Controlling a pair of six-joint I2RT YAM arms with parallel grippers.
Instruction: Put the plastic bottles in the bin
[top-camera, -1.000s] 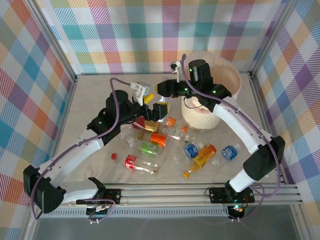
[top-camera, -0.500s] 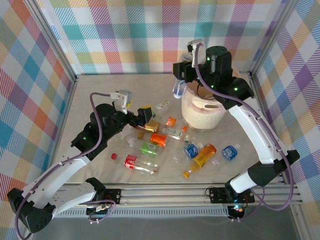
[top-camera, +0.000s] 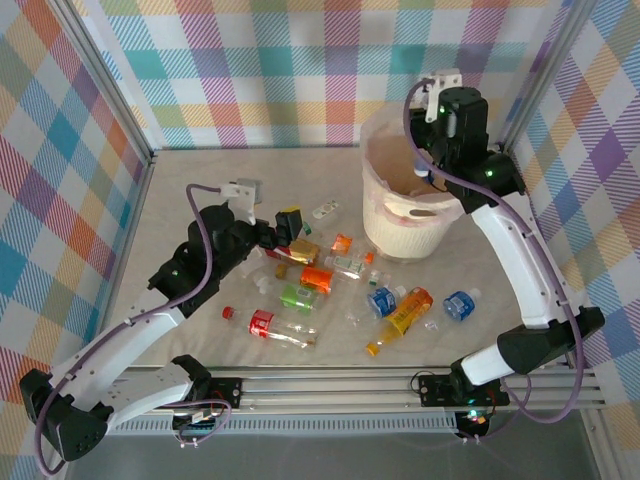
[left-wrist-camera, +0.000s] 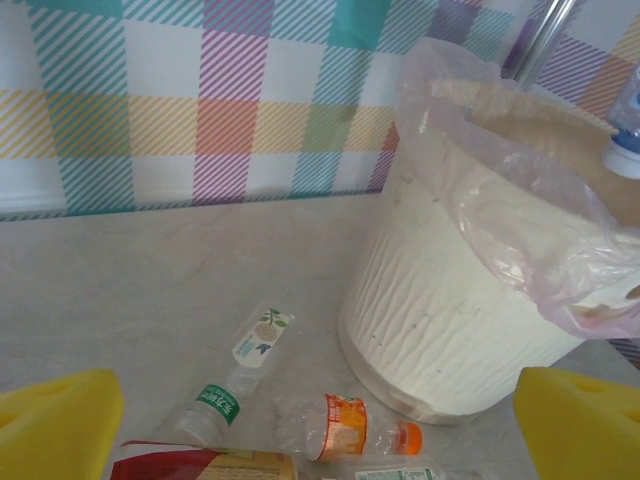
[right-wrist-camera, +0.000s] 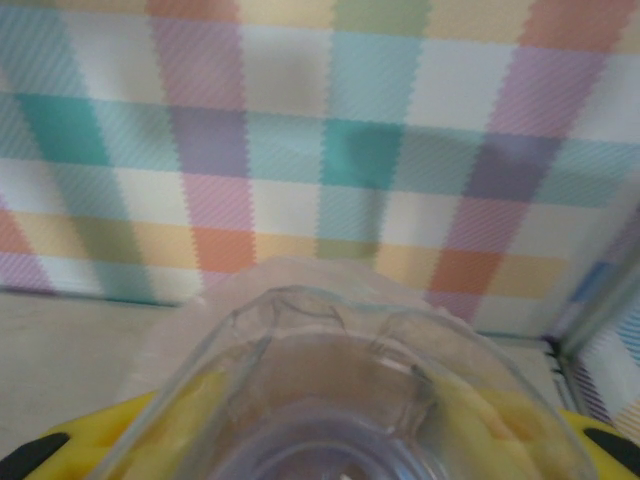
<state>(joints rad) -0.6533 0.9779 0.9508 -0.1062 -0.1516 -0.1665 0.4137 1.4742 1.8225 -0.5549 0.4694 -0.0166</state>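
Observation:
I will next tilt my right gripper's fingers, which still face the plaid wall, downward and lower them inside the bin's opening (top-camera: 396, 162) below to release the bottle.
The bin (top-camera: 410, 225) stands at the back right, its thin liner over the rim. My right gripper (top-camera: 430, 168) hangs over the bin's opening, shut on a clear plastic bottle (right-wrist-camera: 330, 400); in the right wrist view the bottle's base sits between the yellow fingers (right-wrist-camera: 500, 420). Several plastic bottles lie left and front of the bin, among them a red-labelled one (top-camera: 262, 322), a green one (top-camera: 297, 295) and a blue one (top-camera: 459, 304). My left gripper (top-camera: 296, 225) is open just above the pile's back edge. In the left wrist view an orange-capped bottle (left-wrist-camera: 350, 428) lies ahead between the fingers (left-wrist-camera: 50, 425).
Plaid walls and metal posts close in the table at the back and both sides. The bin (left-wrist-camera: 470, 300) rises right of my left gripper (left-wrist-camera: 320, 440). A clear bottle with a green label (left-wrist-camera: 235, 385) lies in front of it. The arms' rail (top-camera: 330, 385) runs along the near edge.
My right arm has swung right from the bin's left side to over its opening, carrying the bottle. The left arm has pulled back and lowered toward the pile, staying open.

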